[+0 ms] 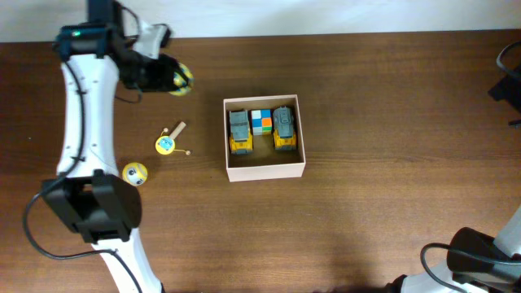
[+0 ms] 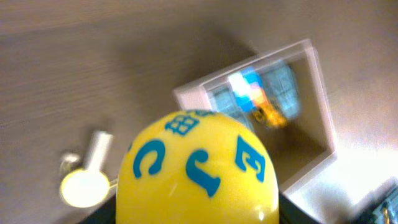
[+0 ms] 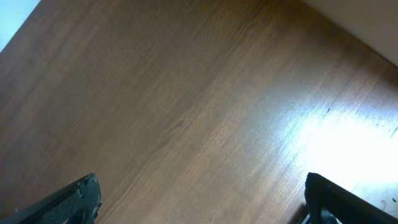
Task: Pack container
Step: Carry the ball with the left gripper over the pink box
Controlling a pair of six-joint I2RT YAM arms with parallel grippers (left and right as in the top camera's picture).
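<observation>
My left gripper takes the ball back and to the right in the overhead view next, then down into the container's near corner (image 1: 245, 159). The container's bare bottom shows there.
My left gripper (image 1: 168, 76) is shut on a yellow ball with blue letters (image 1: 181, 79), up left of the container (image 1: 267, 170) and above the table. In the left wrist view the ball (image 2: 199, 171) fills the lower middle and hides the fingers, and the container's pale wall (image 2: 321, 102) shows beyond it at the right. The container holds two yellow-and-grey toy trucks (image 1: 239, 132) (image 1: 283, 129) with a small multicoloured cube (image 1: 260, 122) between them. My right gripper (image 3: 202, 199) stands open over bare wood, nothing between its fingers (image 3: 78, 200).
A yellow disc toy with a pale handle (image 1: 167, 144) (image 2: 81, 186) lies on the table left of the container. A second small yellow ball (image 1: 135, 173) sits below it, near the left arm's base (image 1: 89, 207). The right arm's base (image 1: 480, 260) is at the bottom right corner.
</observation>
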